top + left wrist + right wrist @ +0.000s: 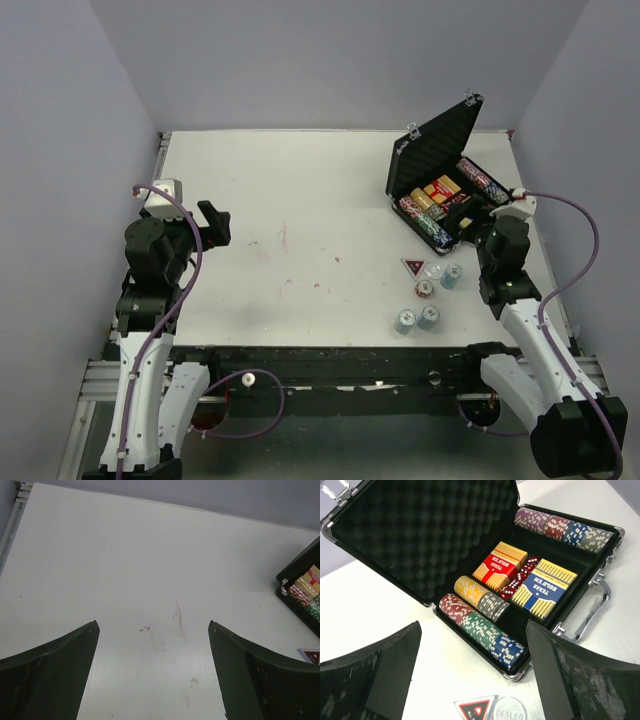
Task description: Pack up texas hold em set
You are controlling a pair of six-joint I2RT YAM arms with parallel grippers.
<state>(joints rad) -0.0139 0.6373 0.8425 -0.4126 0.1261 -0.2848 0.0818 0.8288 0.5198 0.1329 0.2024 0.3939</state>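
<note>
The light-blue chip stack beside the clear dealer disc is still outside the case (438, 138); my right gripper should next move back from the case and down around the stack.
The black case (438, 138) stands open at the far right, its foam-lined lid (425, 525) raised. Inside lie multicoloured chip rows (482, 626), a red deck (500, 566), a blue deck (544, 587) and red dice (519, 577). In front of the case, a triangular marker (476, 709) and a clear dealer disc (510, 711) rest on the table. Several small chip stacks (428, 317) sit nearer the table's front edge. My right gripper (472, 630) hovers open at the case's front edge, holding nothing. My left gripper (152, 625) is open over bare table at the left.
The white table (300, 200) has faint red smears (179, 620) near its middle. Grey walls close in the back and both sides. A chrome handle (594, 612) juts from the case's right side. The case's corner (305, 587) shows at the right of the left wrist view.
</note>
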